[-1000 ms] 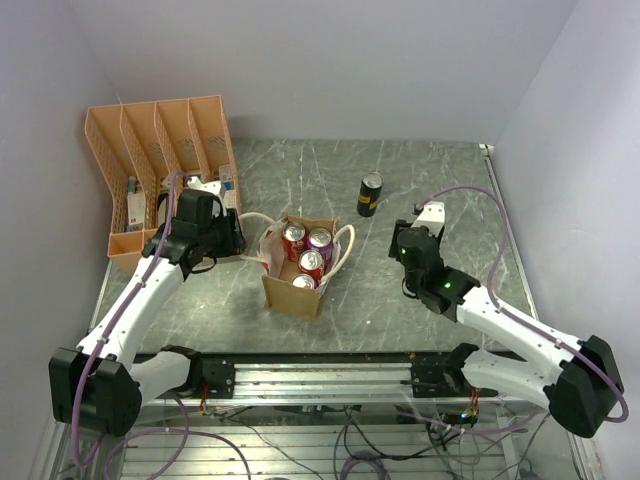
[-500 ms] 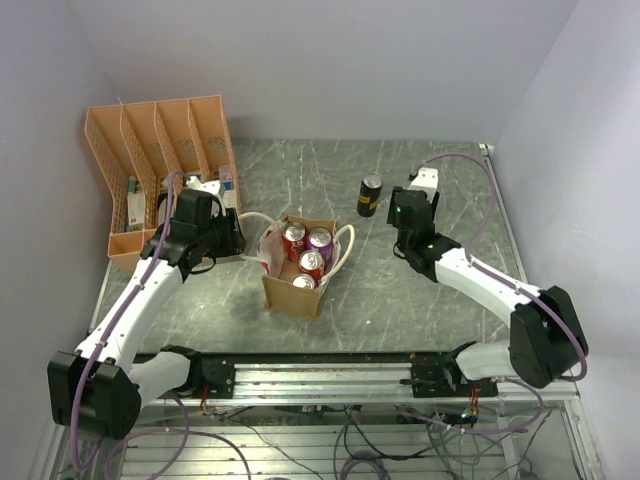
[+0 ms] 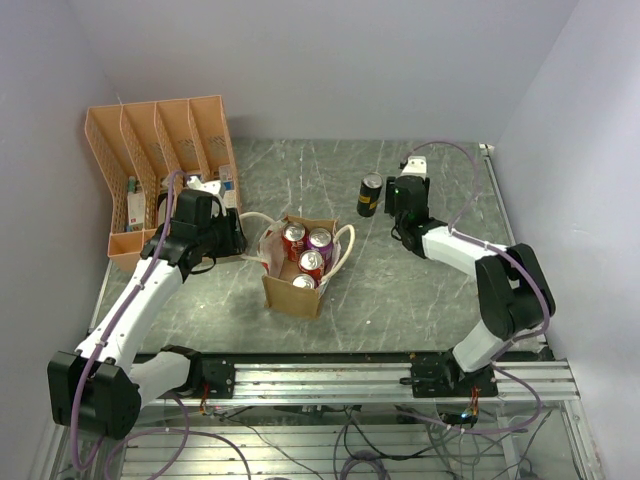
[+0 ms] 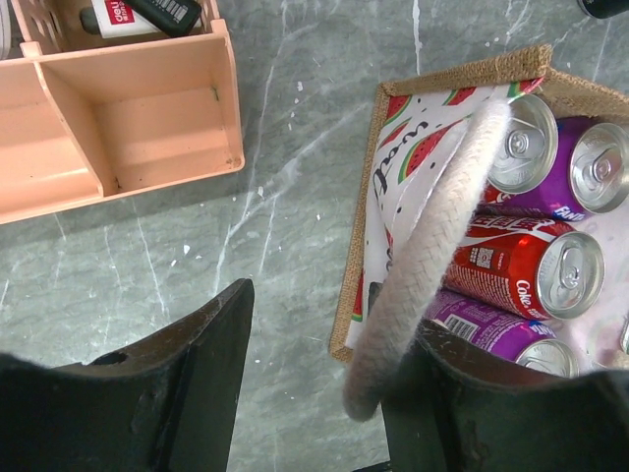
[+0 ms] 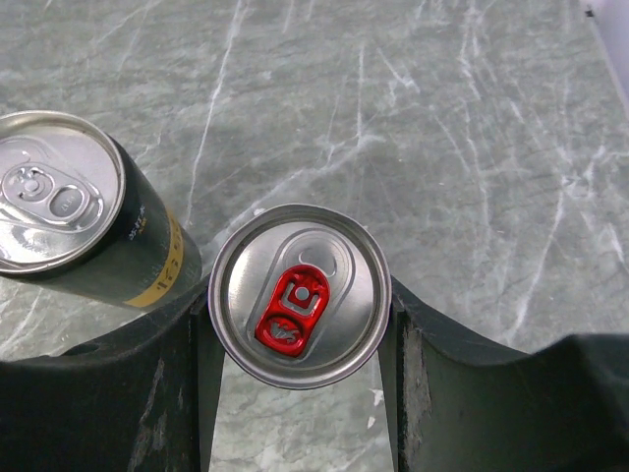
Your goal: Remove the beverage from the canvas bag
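I will next lower my right gripper toward the black-and-yellow can [image 3: 370,194] and release its can on the clear, bare tabletop there.
The tan canvas bag [image 3: 296,290] stands mid-table with cream rope handles. It holds several upright cans, among them a red cola can [image 4: 516,261] and a purple can [image 4: 590,172]. My left gripper [image 3: 236,236] sits at the bag's left side, jaws part open. The left rope handle [image 4: 432,256] lies against the inside of its right finger [image 4: 472,413]. My right gripper [image 3: 402,200] is at the back right, shut on a silver-topped can with a red tab [image 5: 300,295]. That can is upright right beside a black-and-yellow can [image 5: 98,226] [image 3: 370,194], and hidden in the top view.
An orange slotted file rack [image 3: 160,160] stands at the back left, close to my left gripper, and also shows in the left wrist view [image 4: 128,118]. Walls close in the table on the left, back and right. A metal rail [image 3: 320,375] runs along the near edge.
My right arm has swung from the middle right toward the back, ending next to the black can. The left arm and the bag have not moved.
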Controlling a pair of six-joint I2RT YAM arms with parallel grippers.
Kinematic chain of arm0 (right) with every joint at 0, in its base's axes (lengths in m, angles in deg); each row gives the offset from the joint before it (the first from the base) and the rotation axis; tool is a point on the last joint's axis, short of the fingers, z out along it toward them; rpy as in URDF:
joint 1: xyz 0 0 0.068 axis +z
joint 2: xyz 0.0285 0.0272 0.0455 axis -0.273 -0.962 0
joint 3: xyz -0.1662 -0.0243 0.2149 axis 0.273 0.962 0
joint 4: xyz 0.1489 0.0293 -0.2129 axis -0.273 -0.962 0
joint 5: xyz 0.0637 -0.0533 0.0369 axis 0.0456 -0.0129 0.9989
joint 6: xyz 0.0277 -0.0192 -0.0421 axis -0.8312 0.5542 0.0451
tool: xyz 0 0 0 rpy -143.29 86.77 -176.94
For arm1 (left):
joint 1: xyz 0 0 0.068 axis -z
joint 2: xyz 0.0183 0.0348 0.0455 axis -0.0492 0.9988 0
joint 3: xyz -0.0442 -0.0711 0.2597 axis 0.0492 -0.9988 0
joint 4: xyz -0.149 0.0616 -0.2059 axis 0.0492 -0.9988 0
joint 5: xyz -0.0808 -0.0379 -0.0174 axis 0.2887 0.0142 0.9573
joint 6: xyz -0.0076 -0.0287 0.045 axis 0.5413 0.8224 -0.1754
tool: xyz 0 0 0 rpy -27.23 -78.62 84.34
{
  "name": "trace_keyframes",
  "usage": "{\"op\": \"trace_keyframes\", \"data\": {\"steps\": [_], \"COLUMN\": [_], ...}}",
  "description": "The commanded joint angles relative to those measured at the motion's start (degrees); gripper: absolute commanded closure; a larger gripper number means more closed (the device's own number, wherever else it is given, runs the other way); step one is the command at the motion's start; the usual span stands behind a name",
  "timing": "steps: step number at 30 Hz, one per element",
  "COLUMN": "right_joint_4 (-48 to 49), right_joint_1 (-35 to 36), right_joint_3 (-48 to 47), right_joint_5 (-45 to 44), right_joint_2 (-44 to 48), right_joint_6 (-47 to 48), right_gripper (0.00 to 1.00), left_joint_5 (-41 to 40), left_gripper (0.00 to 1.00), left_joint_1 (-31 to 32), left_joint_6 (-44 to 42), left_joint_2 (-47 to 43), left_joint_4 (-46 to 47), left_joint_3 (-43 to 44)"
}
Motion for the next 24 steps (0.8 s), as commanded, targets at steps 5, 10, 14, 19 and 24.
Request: {"op": "trace_keyframes", "data": {"steps": [5,10,14,19,24], "right_joint_4": [7.2,8.3,8.2,4.4,2.3], "right_joint_1": [-1.2,-2.1,-2.8,-3.0,-2.9], "right_joint_3": [-3.4,-3.1,-3.5,-5.0,-4.6], "right_joint_5": [4.4,5.0,6.8,8.9,10.8], "right_joint_2": [-4.0,-5.8,-6.8,-7.4,-6.1], "right_joint_6": [2.2,2.4,1.6,1.3,1.0], "right_gripper": [1.0,1.0,0.95,0.63,0.33], "left_joint_5": [3.1,2.1,2.3,5.0,5.4], "left_gripper": [0.26,0.16,0.12,0.11,0.07], "left_joint_1": [-0.6,-0.6,-0.6,-0.3,1.3], "left_joint_6": [-0.1,1.3,5.2,15.9,28.0], "left_joint_2": [-1.6,-4.0,-6.4,-7.9,-9.4], "left_joint_4": [2.3,2.1,-0.6,-2.3,0.0], "left_joint_3": [-0.6,0.3,5.6,15.0,19.5]}}
